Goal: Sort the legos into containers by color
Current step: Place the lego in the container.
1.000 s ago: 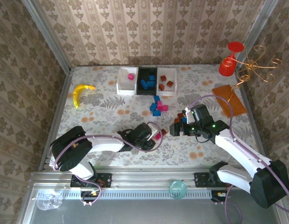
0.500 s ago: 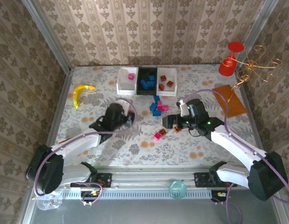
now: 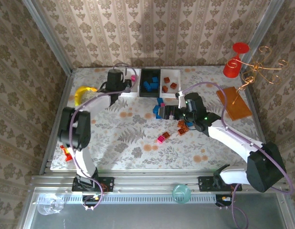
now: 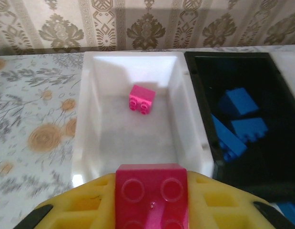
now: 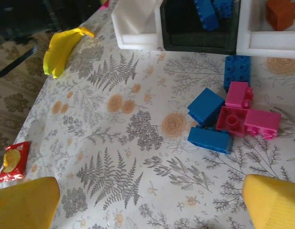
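My left gripper should move outward next, over the bottom of the white container, and let go of the magenta-pink lego (image 4: 152, 188), because a pink one is lying there.
My left gripper (image 4: 152, 202) is shut on a magenta-pink lego (image 4: 152, 188) and hangs at the near rim of the left white container (image 4: 97, 143), which holds one pink lego (image 4: 141, 99). The black container (image 4: 199, 114) beside it holds several blue legos (image 4: 242, 101). From above, the left gripper (image 3: 122, 82) is at that white container (image 3: 124, 89). My right gripper (image 5: 149, 205) is open and holds nothing. It hovers over the table near a cluster of blue legos (image 5: 206, 106) and pink legos (image 5: 261, 121). The right white container (image 3: 177, 90) holds orange-brown legos (image 3: 173, 85).
Loose pink (image 3: 161, 138) and orange-brown (image 3: 181, 126) legos lie in front of the right gripper (image 3: 165, 113). A banana (image 3: 82, 94) lies far left and a red packet (image 3: 66, 152) at the near left. At the right stand an orange plate (image 3: 233, 102), a red goblet (image 3: 233, 62) and a gold wire stand (image 3: 261, 67).
The left arm swung from the table's middle out to the left white container, carrying the pink lego. The right gripper moved left and farther out, toward the blue and pink cluster.
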You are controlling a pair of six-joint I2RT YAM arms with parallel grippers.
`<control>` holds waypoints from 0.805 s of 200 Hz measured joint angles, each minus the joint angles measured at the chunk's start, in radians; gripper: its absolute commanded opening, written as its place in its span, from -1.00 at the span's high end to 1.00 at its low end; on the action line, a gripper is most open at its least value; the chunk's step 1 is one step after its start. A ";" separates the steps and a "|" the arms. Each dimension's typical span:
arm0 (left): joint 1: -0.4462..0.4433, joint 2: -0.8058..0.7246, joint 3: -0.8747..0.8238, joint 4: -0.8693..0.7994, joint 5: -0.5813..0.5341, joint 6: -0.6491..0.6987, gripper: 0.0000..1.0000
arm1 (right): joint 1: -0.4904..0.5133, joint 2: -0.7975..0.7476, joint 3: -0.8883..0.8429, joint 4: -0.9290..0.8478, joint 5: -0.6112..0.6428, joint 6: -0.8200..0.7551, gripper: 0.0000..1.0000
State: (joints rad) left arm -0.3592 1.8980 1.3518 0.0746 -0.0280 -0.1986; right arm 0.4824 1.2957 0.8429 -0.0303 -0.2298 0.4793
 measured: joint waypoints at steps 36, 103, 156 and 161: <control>0.001 0.235 0.250 -0.067 -0.028 0.050 0.37 | 0.016 0.000 0.000 -0.064 0.079 0.000 -0.92; 0.001 0.282 0.340 -0.146 -0.023 0.095 -0.19 | 0.186 0.019 -0.048 -0.200 0.201 -0.001 -0.68; -0.014 -0.052 0.012 -0.016 0.017 0.061 -0.36 | 0.294 0.100 -0.095 -0.213 0.245 0.018 -0.36; -0.020 -0.119 -0.064 -0.004 0.024 0.054 -0.37 | 0.309 0.121 -0.095 -0.204 0.249 0.020 -0.34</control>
State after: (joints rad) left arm -0.3794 1.7794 1.2873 0.0708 -0.0044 -0.1448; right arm 0.7918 1.4170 0.7475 -0.2340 0.0196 0.4992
